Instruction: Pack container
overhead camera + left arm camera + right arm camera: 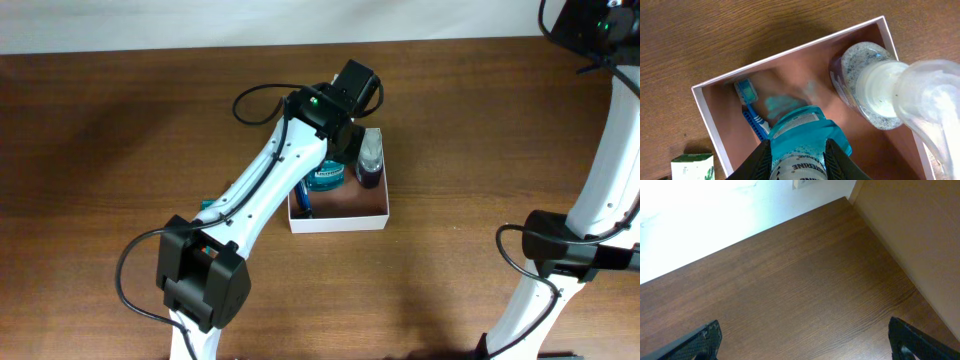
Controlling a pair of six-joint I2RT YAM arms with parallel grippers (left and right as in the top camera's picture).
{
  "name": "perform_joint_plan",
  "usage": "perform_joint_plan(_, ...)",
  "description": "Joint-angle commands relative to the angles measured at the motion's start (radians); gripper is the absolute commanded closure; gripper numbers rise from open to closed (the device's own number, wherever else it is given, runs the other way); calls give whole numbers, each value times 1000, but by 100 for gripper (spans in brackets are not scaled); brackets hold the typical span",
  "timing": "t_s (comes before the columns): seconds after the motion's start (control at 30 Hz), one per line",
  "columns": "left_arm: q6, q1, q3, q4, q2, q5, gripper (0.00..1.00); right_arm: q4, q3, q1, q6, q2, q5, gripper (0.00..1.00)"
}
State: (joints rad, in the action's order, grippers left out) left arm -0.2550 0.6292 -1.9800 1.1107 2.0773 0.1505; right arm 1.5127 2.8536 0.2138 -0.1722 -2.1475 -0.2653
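The container's empty near corner [373, 204] is behind my left gripper and to its right in the overhead view. I will turn, move back there and let go of the bottle.
The container [340, 220], a shallow square box with white walls and a reddish-brown inside [720, 115], stands mid-table. My left gripper [799, 160] is shut on the teal mouthwash bottle [807, 135], held inside the container; the bottle also shows in the overhead view [325, 178]. A clear soap dispenser with purple liquid [370, 160] stands in the container's right part [875, 90]. A blue toothbrush [752, 112] lies on the container floor at the left [302, 198]. My right gripper [802, 340] is open and empty over bare table; its arm [570, 250] is at the far right.
A small green and white box [692, 166] lies on the table just outside the container's left wall. The left arm [250, 210] reaches over the container from the front left. The wooden table's far edge and a wall corner show in the right wrist view.
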Motion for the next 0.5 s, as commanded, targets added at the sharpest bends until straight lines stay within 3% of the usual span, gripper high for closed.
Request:
perform_joint_plan(0.0, 101, 1, 0, 8, -78, 11, 100, -1, 6, 3, 0, 8, -9, 2)
perform_joint_plan(0.2, 319, 1, 0, 56, -141, -16, 100, -1, 6, 3, -1, 8, -9, 2)
perform_joint_plan(0.47, 757, 1, 1, 114, -166, -429, 99, -1, 6, 3, -1, 8, -9, 2)
